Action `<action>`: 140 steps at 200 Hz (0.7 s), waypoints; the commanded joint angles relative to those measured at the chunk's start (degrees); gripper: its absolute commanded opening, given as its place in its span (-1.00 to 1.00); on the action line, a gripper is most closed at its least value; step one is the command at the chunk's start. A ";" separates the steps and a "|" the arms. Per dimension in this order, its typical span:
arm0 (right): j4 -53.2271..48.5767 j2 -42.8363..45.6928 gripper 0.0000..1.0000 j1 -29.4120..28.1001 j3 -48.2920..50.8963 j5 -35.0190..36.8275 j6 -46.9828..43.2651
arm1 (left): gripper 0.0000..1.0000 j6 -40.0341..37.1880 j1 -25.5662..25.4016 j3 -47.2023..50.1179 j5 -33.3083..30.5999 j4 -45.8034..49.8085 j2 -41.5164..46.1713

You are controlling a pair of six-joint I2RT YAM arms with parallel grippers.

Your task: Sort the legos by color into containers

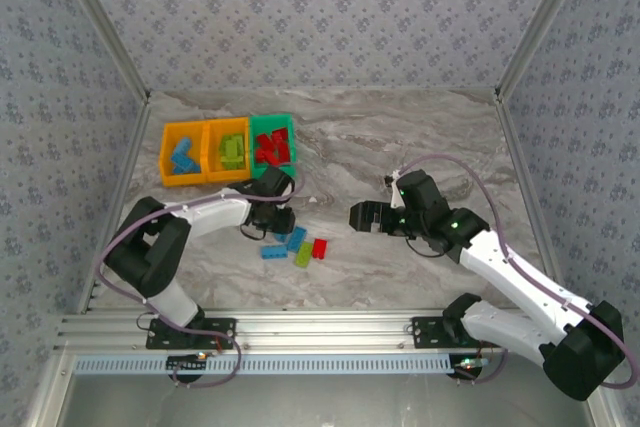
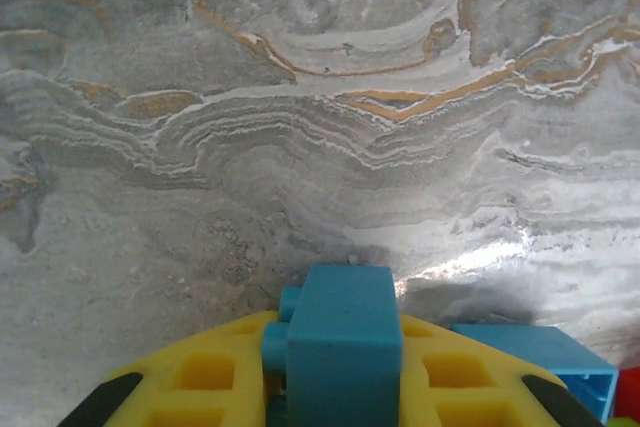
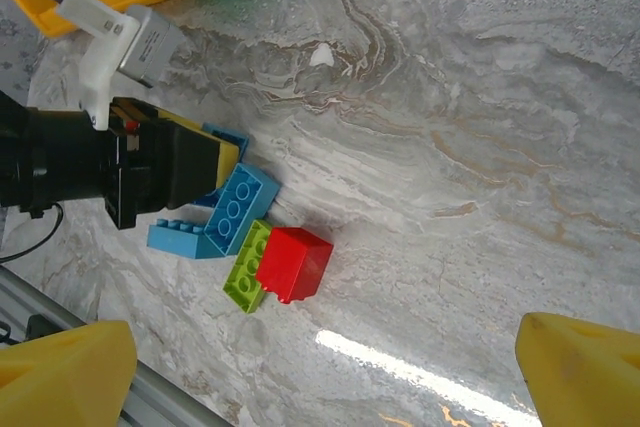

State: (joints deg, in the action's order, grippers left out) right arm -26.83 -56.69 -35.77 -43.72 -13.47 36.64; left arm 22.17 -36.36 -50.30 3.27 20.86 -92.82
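Observation:
I will next raise my left gripper and swing it outward over the orange bin with blue legos, to let go of the matching blue lego.
My left gripper [image 1: 279,219] is shut on a blue lego [image 2: 340,342], which sits between its yellow fingers [image 2: 205,377] low over the marble table. Beside it lie loose legos: a blue brick [image 3: 236,209], a flat blue brick [image 3: 183,238], a lime green one [image 3: 245,271] and a red one [image 3: 293,263]. My right gripper [image 1: 362,217] is open and holds nothing, to the right of the pile, with its fingertips [image 3: 62,379] spread wide. At the back left stand three bins: an orange one [image 1: 166,155] with blue legos, an orange one [image 1: 213,151] with green legos, and a green one [image 1: 254,139] with red legos.
Patterned walls close in the table on three sides, and an aluminium rail [image 1: 330,325] runs along the near edge. Bare marble [image 1: 420,137] stretches across the middle and right. The left arm's cable [image 1: 110,247] loops out at the left.

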 commanded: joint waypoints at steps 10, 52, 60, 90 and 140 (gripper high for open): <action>0.90 -3.29 1.00 -2.28 -1.74 -6.21 -3.08 | -0.69 -0.90 2.71 -0.54 -4.22 1.03 8.33; -1.55 -8.54 1.00 -8.26 -6.51 -4.29 -7.57 | -0.71 -3.73 17.01 -2.60 -13.04 0.25 20.92; -1.17 -8.70 1.00 -8.34 -6.68 -4.17 -7.32 | -0.70 -4.40 20.22 -2.75 -14.59 -1.21 22.35; 0.12 -8.11 1.00 -8.42 -6.11 -3.72 -6.67 | -0.70 -6.35 31.03 -5.90 -19.04 -4.48 20.42; -3.36 -2.99 1.00 -8.64 -5.43 -0.83 -5.76 | -0.67 -9.54 40.84 -18.03 -16.45 -9.06 1.34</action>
State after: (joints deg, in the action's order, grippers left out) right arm -27.68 -63.86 -44.03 -48.49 -16.71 31.03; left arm 15.62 2.04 -61.54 -14.37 14.61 -83.33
